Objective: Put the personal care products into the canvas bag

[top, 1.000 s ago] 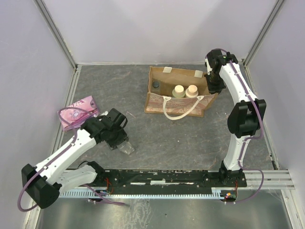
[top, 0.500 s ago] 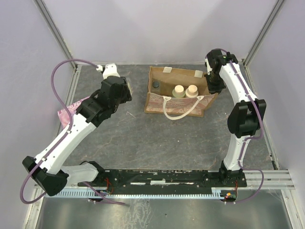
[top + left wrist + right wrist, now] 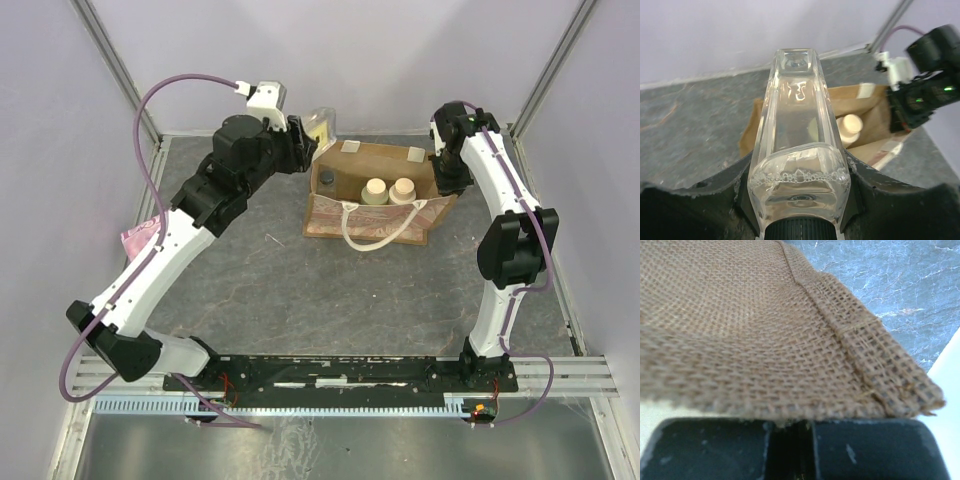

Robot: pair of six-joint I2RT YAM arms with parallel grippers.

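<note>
The bottle goes down into the empty gap between dark-capped and cream-capped bottles next. My left gripper tilts downward over the bag (image 3: pixel 345 217), lowers the bottle and releases it there.
My left gripper (image 3: pixel 303 137) is shut on a clear squarish bottle (image 3: pixel 320 124) with a dark cap and holds it in the air by the back left corner of the canvas bag (image 3: pixel 345 217). In the left wrist view the bottle (image 3: pixel 796 115) lies between the fingers (image 3: pixel 742 182), cap towards the camera, with the open bag (image 3: pixel 875 102) beyond it. Inside the bag stand a dark-capped bottle (image 3: pixel 327 178) and two cream-capped bottles (image 3: pixel 375 190) (image 3: pixel 403 189). My right gripper (image 3: pixel 449 176) is shut on the bag's right rim; its wrist view shows the woven cloth (image 3: pixel 765 325) pinched in the jaws.
A flat pink packet (image 3: pixel 138 232) lies at the left, partly hidden under my left arm. Metal frame posts and pale walls close in the back and sides. The right arm (image 3: pixel 925 85) shows behind the bag in the left wrist view.
My left arm has lifted the clear bottle off the table at the front left and swung it up, back and right to the bag's back left corner. The right arm has not moved.
</note>
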